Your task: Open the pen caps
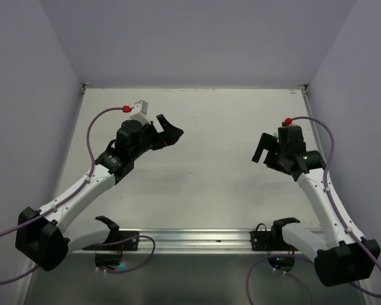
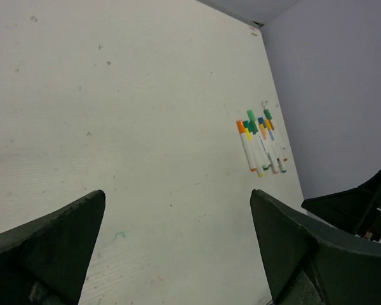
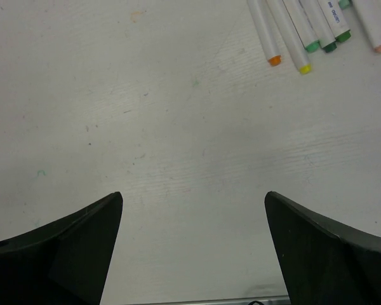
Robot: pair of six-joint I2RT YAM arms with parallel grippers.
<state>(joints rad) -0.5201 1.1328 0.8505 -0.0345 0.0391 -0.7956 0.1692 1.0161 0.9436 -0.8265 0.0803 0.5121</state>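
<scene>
My right gripper lowers toward the upper right in the right wrist view onto the orange-tipped pen's lower end [image 3: 270, 48] next, since bare table lies along one side.
Several white pens [image 2: 261, 145] lie side by side in a cluster near the table's right side, seen small in the left wrist view. Their coloured caps [image 2: 251, 118], green, orange, yellow and blue, sit on the far ends. The right wrist view shows the pens' lower ends [image 3: 305, 28] with small orange, yellow and green tips at its top right. In the top view the pens are hidden. My left gripper [image 2: 178, 194] [image 1: 168, 133] is open and empty, high above the table. My right gripper [image 3: 193, 194] [image 1: 265, 151] is open and empty, just short of the pens.
The right arm [image 2: 362, 203] shows at the edge of the left wrist view, beside the pens. The purple right wall [image 2: 343, 82] stands close behind the pens. A metal rail [image 1: 190, 238] runs along the table's near edge.
</scene>
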